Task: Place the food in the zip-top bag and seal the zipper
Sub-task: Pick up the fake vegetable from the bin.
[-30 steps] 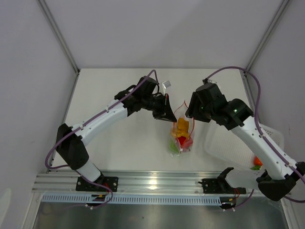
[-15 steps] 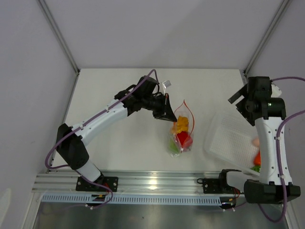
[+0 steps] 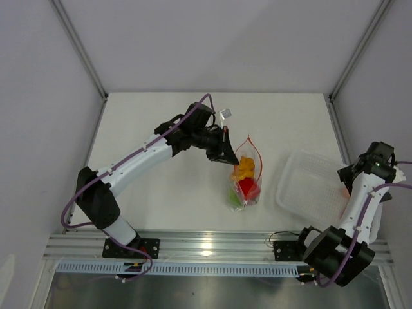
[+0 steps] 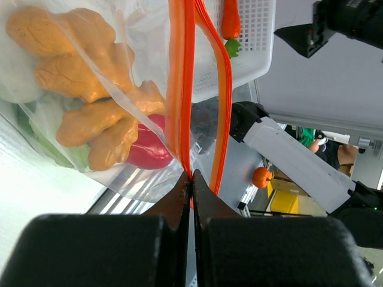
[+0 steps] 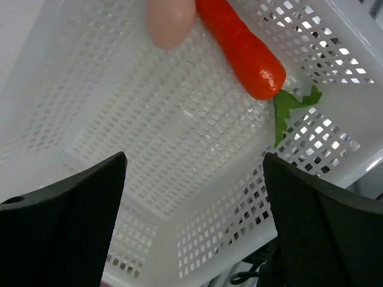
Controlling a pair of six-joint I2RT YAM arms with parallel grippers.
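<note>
My right gripper moves down into the basket (image 5: pixel 179 119) onto the carrot-like toy's leafy end (image 5: pixel 258 70) below it next, since that end sits clear of the pink piece.
The clear zip-top bag (image 3: pixel 245 179) hangs above the table's middle, its mouth open. Its red-orange zipper (image 4: pixel 181 89) shows as two strips. My left gripper (image 4: pixel 191 177) is shut on one strip's end and holds the bag up; it also shows in the top view (image 3: pixel 230 156). Inside the bag are an orange-yellow lumpy piece (image 4: pixel 84 78), a red pepper (image 4: pixel 146 149), a green piece (image 4: pixel 33 134) and something white (image 4: pixel 15 75). My right gripper (image 5: pixel 194 197) is open and empty, low over the white basket (image 5: pixel 179 119). A pink piece (image 5: pixel 170 21) lies in the basket.
The white perforated basket (image 3: pixel 309 193) stands at the right of the table. An orange-red carrot-like toy (image 5: pixel 242 51) with green leaves lies in it beside the pink piece. My right arm (image 3: pixel 367 187) stands over the basket's right side.
My right arm has swung away from the bag's mouth, to the right and down over the basket. My left gripper and the bag have stayed put.
</note>
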